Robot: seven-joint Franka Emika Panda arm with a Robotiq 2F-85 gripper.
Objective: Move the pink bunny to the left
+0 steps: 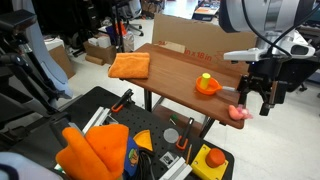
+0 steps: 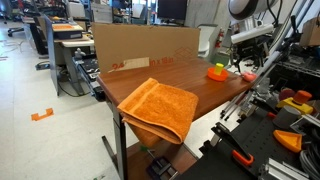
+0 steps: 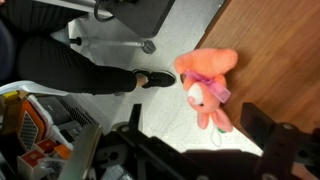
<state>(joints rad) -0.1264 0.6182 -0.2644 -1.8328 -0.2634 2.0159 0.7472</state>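
My gripper shifts toward the orange bowl next and lowers its open fingers around the pink bunny's middle, which lies that way and below.
The pink bunny is a small salmon-pink toy lying at the very corner edge of the brown table. In the wrist view the pink bunny lies partly over the table edge with the floor beside it. My gripper hovers just above and beside the bunny, fingers spread open and empty. In the wrist view the gripper shows both dark fingers apart, the bunny's legs between them and a little further out. In one exterior view the gripper is at the table's far corner, where the bunny shows as a small pink shape.
An orange bowl with a yellow object stands next to the bunny; the bowl also shows in an exterior view. An orange folded cloth lies at the table's other end. A cardboard wall lines the back. Tool clutter sits below.
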